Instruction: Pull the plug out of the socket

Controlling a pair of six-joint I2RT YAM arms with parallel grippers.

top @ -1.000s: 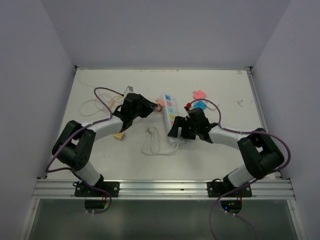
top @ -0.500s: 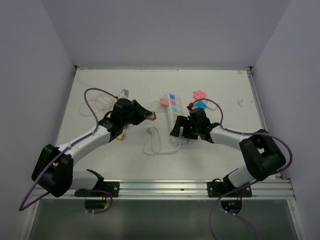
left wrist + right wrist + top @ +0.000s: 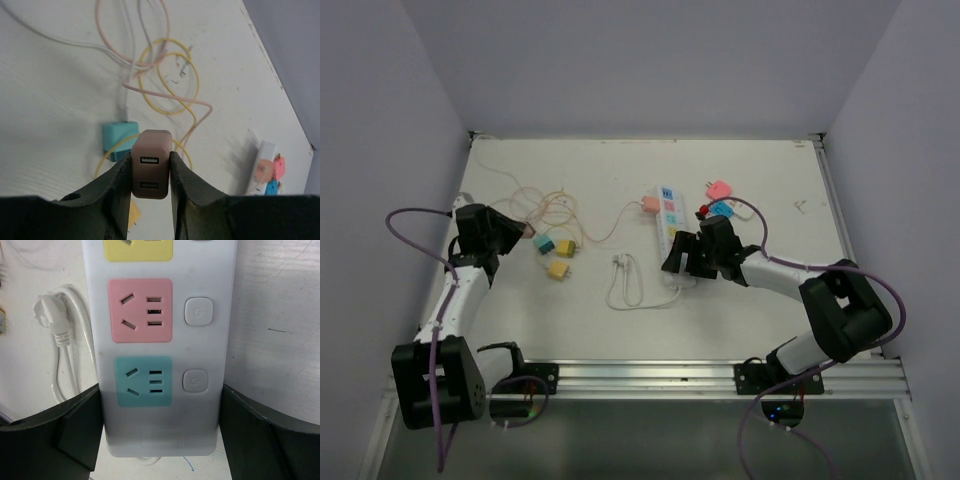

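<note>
My left gripper lowers the brownish-pink plug to the bare tabletop [image 3: 522, 250] beside the teal one next and lets go. That spot lies below, and the plug is already clear of the socket [image 3: 669, 215].
The socket [image 3: 669, 215] is a long white strip with pastel outlet faces, lying mid-table; its pink and teal faces [image 3: 160, 340] fill the right wrist view. My right gripper [image 3: 685, 255] [image 3: 160, 440] grips the strip's near end, one finger [image 3: 75, 435] pressed against each long side. Far to the left, my left gripper [image 3: 515, 232] [image 3: 151, 160] is shut on the plug [image 3: 151, 162], a pinkish-brown block with two USB ports, held above the table well away from the socket [image 3: 262, 160]. Another pink plug [image 3: 650, 204] with a thin pink cable lies against the strip's left side.
A teal plug [image 3: 544, 244] [image 3: 119, 140] and a yellow plug [image 3: 559, 269] lie among tangled pink, yellow and white cables [image 3: 545, 210]. The strip's white cord [image 3: 625, 280] loops near its front end. Pink [image 3: 719, 187] and blue [image 3: 722, 209] plugs sit right of the strip. Walls enclose three sides.
My left arm has swung from beside the socket to the table's far left, carrying the plug with it. The right gripper has stayed on the socket.
</note>
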